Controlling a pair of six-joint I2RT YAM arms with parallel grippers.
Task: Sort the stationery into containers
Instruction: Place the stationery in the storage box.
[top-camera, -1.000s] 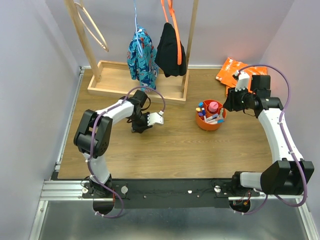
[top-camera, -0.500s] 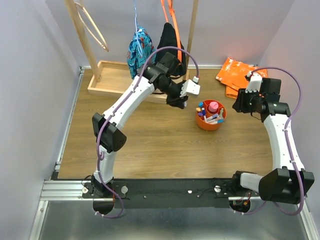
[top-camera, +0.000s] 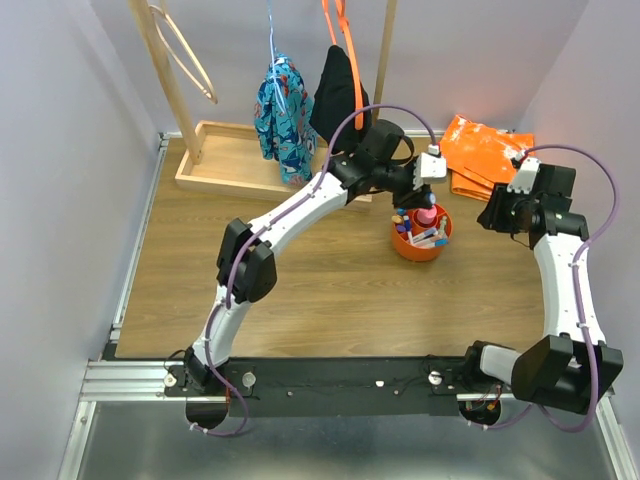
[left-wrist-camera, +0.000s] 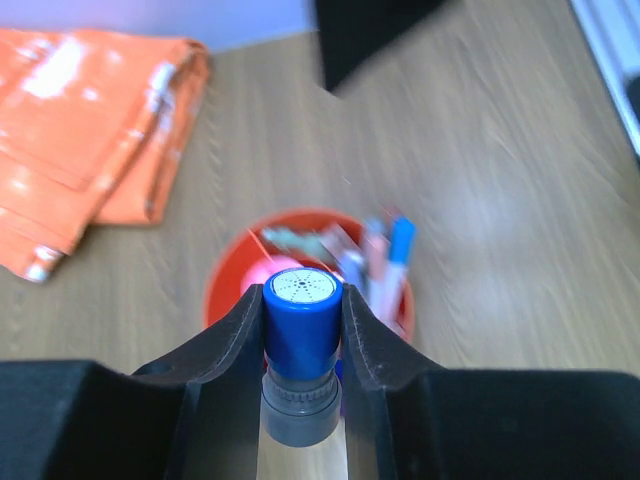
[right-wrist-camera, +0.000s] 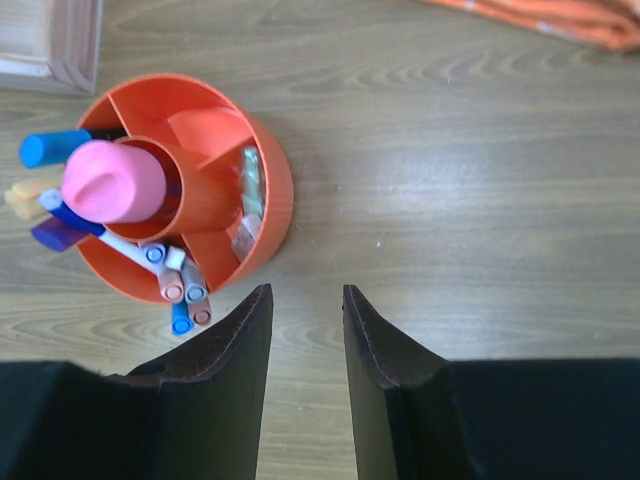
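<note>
I will next move my left gripper to the left in the wrist view, lower it and release the marker inside, because the cup's empty far section (left-wrist-camera: 236, 282) lies below on that side.
The round orange cup (top-camera: 421, 245) with inner dividers stands right of the table's middle. It holds a wide pink tub (right-wrist-camera: 105, 182), a blue-capped pen (right-wrist-camera: 50, 148) and several other pens. My left gripper (top-camera: 408, 197) hovers well above the cup (left-wrist-camera: 222, 285), shut on a chunky marker with a blue cap (left-wrist-camera: 300, 318) and grey collar. My right gripper (top-camera: 490, 217) hangs to the right of the cup (right-wrist-camera: 278, 195), open and empty (right-wrist-camera: 307, 292), over bare wood.
A folded orange cloth (top-camera: 485, 155) lies at the back right, close behind both grippers. A wooden rack on a flat tray base (top-camera: 225, 172) stands at the back, with a blue patterned garment (top-camera: 283, 105) and a black one (top-camera: 340, 100) hanging from it.
My left arm has swung from the table's left middle, up and right, to over the cup, carrying the marker. My right gripper has drawn back to the right, away from the cup.
</note>
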